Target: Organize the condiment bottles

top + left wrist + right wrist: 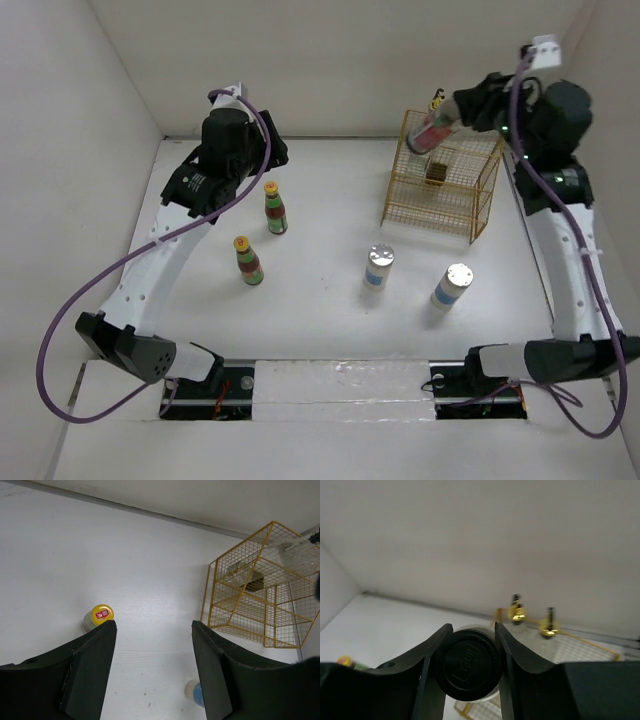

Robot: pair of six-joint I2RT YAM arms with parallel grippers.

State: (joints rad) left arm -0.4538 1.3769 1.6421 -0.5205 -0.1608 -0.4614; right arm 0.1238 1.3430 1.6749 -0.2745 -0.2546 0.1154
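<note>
My right gripper has to move past the cruets to the right in the top view next, then down into the basket's far corner (474, 163) (586, 650), which is empty.
My right gripper (472, 626) is shut on the black cap of the red bottle (470, 667), which hangs tilted above the gold wire basket (445, 190). Past it, two gold-topped cruets (516, 611) (549, 626) stand by the basket's far edge. My left gripper (153, 625) is open and holds nothing, hovering above the table. One yellow-capped sauce bottle (102, 614) shows just off its left fingertip. The other sauce bottle (248, 260) stands nearer the front. Two white shakers (379, 268) (453, 285) stand upright in front of the basket.
White walls close in the table on the left, back and right. The basket (260, 585) sits at the back right, with a small dark shape (436, 172) inside it. Both arm bases are at the near edge.
</note>
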